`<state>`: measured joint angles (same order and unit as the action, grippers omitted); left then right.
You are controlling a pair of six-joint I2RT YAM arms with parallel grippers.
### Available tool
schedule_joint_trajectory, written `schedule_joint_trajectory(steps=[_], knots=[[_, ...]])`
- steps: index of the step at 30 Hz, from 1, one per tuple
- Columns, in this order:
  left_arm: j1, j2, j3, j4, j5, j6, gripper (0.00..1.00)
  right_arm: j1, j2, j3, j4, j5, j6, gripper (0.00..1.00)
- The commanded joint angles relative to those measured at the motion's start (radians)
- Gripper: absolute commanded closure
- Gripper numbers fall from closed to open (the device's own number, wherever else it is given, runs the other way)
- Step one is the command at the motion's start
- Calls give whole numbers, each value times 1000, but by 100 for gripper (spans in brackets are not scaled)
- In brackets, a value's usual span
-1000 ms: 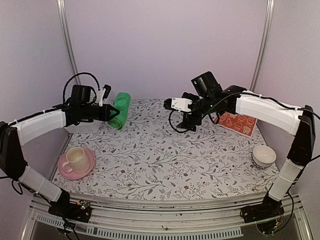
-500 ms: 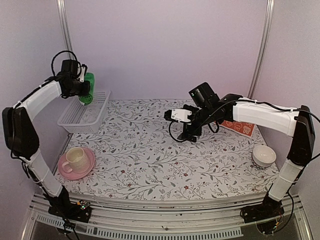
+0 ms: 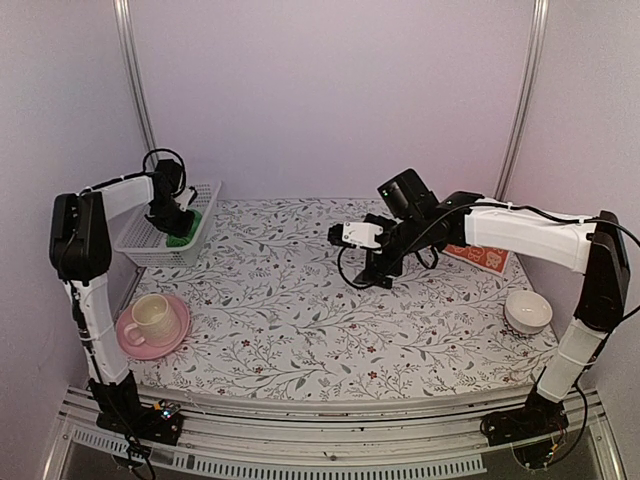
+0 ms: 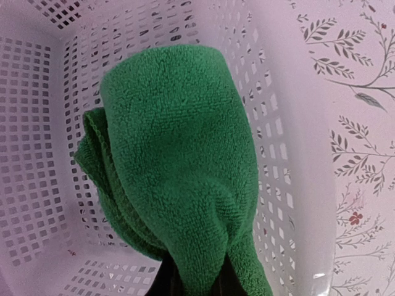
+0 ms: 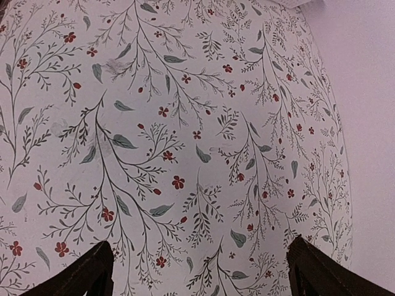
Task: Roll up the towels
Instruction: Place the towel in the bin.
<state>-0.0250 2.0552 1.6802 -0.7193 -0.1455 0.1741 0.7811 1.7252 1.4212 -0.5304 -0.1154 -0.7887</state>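
My left gripper goes further down toward the white basket's mesh bottom next and releases the green towel [image 3: 187,235] there, since the towel's roll still hangs above it.
The green towel [image 4: 179,166] is a tight roll, hanging down inside the white mesh basket [image 4: 271,123] with its lower end near the floor. My left gripper [image 4: 194,285] is shut on the roll's near end, dark fingers pinching a fold. From above, the left gripper [image 3: 176,218] reaches into the basket [image 3: 140,246] at the back left, with the green towel [image 3: 187,235] showing below it. The orange-red patterned towel [image 3: 482,251] lies flat at the back right, partly behind the right arm. My right gripper [image 3: 370,274] hovers open over mid-table, nothing between its fingertips [image 5: 92,271].
A cream cup [image 3: 150,317] on a pink saucer sits at the front left. A white bowl [image 3: 527,311] stands at the front right. A floral cloth [image 5: 185,123] covers the table. Metal posts rise at both back corners.
The left arm carried the green roll from over the table's back left, up and then down into the basket. The right gripper shifted slightly and stayed open.
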Motion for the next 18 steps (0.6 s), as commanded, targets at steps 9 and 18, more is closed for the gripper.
schedule_joint_trajectory(steps=[9,18], knots=[[108,-38,-72,26,332,15,100,22,31,-15,13,-19,2,1],[159,29,-88,63,480,5,100,24,27,-16,13,-26,1,1]])
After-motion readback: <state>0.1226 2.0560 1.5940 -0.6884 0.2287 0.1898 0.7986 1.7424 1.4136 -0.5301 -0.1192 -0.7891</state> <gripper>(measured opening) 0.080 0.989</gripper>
